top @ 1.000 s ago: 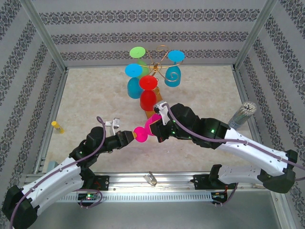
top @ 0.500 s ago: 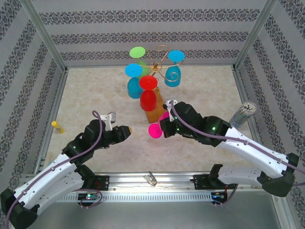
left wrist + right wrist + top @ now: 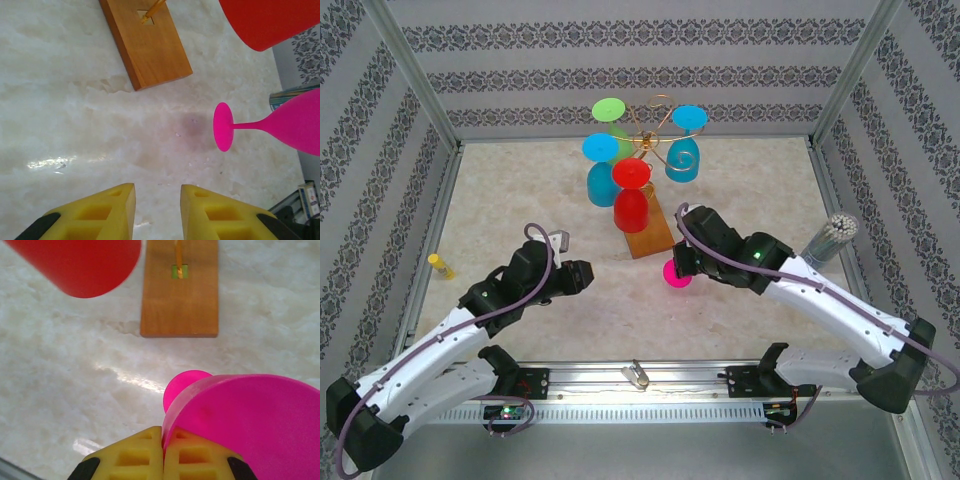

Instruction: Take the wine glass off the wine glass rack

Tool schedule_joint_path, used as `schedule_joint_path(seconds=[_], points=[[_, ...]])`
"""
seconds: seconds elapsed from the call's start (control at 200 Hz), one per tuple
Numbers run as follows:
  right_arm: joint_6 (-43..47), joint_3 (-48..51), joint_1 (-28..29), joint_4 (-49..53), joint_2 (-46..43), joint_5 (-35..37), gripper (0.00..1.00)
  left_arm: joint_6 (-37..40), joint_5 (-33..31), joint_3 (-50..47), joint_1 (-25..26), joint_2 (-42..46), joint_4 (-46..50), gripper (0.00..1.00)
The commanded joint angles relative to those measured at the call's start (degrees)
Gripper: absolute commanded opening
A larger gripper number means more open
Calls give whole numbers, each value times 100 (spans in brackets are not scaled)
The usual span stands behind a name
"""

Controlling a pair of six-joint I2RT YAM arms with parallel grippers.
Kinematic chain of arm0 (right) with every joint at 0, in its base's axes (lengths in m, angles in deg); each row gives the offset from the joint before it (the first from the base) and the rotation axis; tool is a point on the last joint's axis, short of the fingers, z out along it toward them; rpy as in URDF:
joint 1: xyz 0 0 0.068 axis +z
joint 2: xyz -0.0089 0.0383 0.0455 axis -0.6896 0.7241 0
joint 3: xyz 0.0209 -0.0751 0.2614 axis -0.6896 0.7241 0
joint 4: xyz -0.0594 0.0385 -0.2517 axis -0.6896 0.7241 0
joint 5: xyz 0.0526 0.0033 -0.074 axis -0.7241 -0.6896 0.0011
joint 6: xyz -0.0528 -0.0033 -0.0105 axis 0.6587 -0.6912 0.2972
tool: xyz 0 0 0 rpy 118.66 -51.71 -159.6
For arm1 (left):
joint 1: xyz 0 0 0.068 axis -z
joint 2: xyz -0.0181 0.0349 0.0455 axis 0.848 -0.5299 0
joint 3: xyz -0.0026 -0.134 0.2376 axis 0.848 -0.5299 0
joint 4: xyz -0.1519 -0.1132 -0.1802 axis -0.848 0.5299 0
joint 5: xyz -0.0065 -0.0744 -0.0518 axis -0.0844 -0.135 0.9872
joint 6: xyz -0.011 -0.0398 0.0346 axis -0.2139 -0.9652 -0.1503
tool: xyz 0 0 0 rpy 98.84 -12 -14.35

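Note:
I need to lower the pink wine glass [image 3: 677,273] with my right gripper next, foot first, onto the bare tabletop below, clear of the rack's wooden base. Then I should let go of the glass's rim.
The wine glass rack [image 3: 655,130] stands at the back middle, gold wire on a wooden base [image 3: 647,238], with green, cyan, blue and red glasses hanging upside down. A pink wine glass [image 3: 677,273] is off the rack, just right of the base. My right gripper [image 3: 163,440] is shut on the rim of this pink wine glass [image 3: 250,425], whose foot points toward the table. In the left wrist view the pink glass [image 3: 285,127] lies sideways at the right, its foot [image 3: 223,126] apart from my fingers. My left gripper [image 3: 157,192] is open and empty, low over the table [image 3: 582,277].
A red glass [image 3: 270,20] hangs above the wooden base [image 3: 145,42]. A small yellow object [image 3: 440,265] lies by the left wall. A clear jar of white sticks [image 3: 830,240] stands at the right edge. Metal frame posts rise at the corners.
My left gripper has drawn back to the left, away from the pink glass's foot. The right arm has carried the pink glass to the right and down.

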Motion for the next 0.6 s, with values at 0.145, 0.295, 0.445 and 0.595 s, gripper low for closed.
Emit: schedule_joint_path(seconds=[0.145, 0.295, 0.445, 0.595], points=[[292, 31, -284, 113, 421, 180, 0, 362, -343, 244, 47, -41, 33, 31], [374, 19, -400, 16, 642, 167, 0, 428, -409, 260, 47, -112, -2, 32], [383, 11, -476, -71, 826, 84, 0, 450, -458, 247, 47, -167, -36, 32], [382, 22, -525, -157, 989, 40, 0, 492, -506, 254, 40, -193, -37, 32]])
